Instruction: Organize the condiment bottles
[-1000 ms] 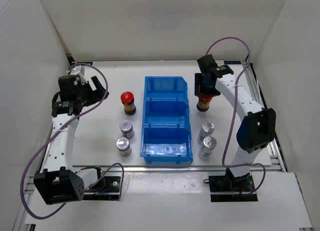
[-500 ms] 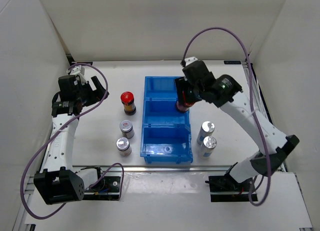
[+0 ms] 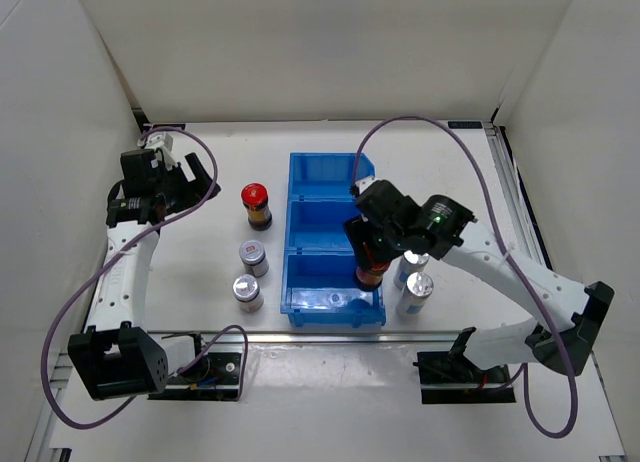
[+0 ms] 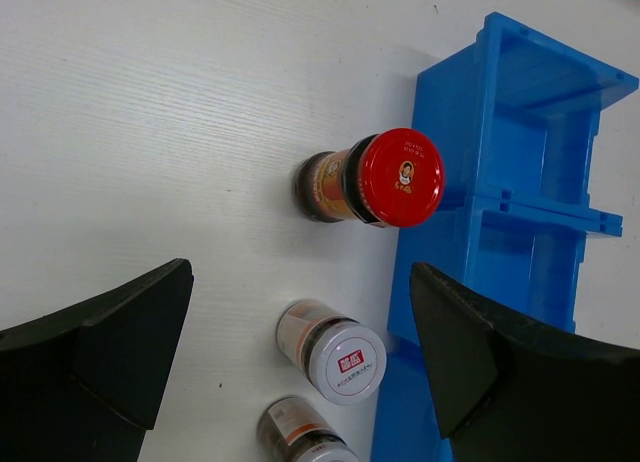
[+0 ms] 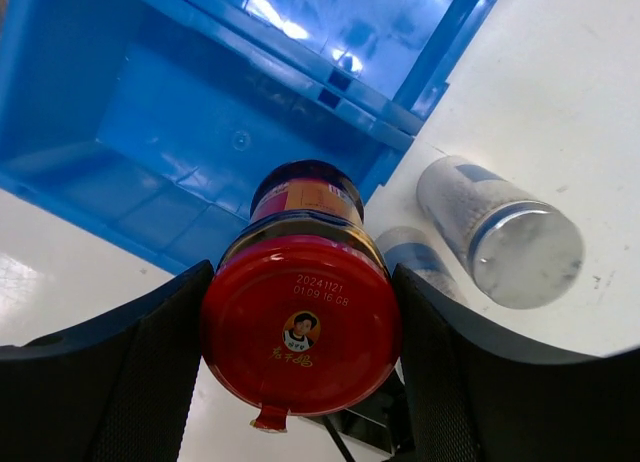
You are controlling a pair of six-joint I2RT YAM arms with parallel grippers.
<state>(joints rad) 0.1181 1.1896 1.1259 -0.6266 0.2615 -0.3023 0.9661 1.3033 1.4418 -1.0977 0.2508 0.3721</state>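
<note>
My right gripper should next move down toward the bottom of the bin's near section, beside the bin's side by the tall silver-capped bottles. The dark red-capped bottle is hanging over empty space there.
My right gripper is shut on a dark red-capped bottle and holds it over the near compartment of the blue bin, at its right side. The second red-capped bottle stands left of the bin and shows in the left wrist view. Two short silver-lidded bottles stand nearer, left of the bin; both show in the left wrist view. Two tall silver-capped bottles stand right of the bin. My left gripper is open and empty, high at the far left.
The bin has three compartments in a row; all look empty. White walls enclose the table on the left, back and right. A metal rail runs along the near edge.
My right gripper has carried the red-capped bottle from the table right of the bin, across the middle compartment, to the near compartment. The left arm has barely moved.
</note>
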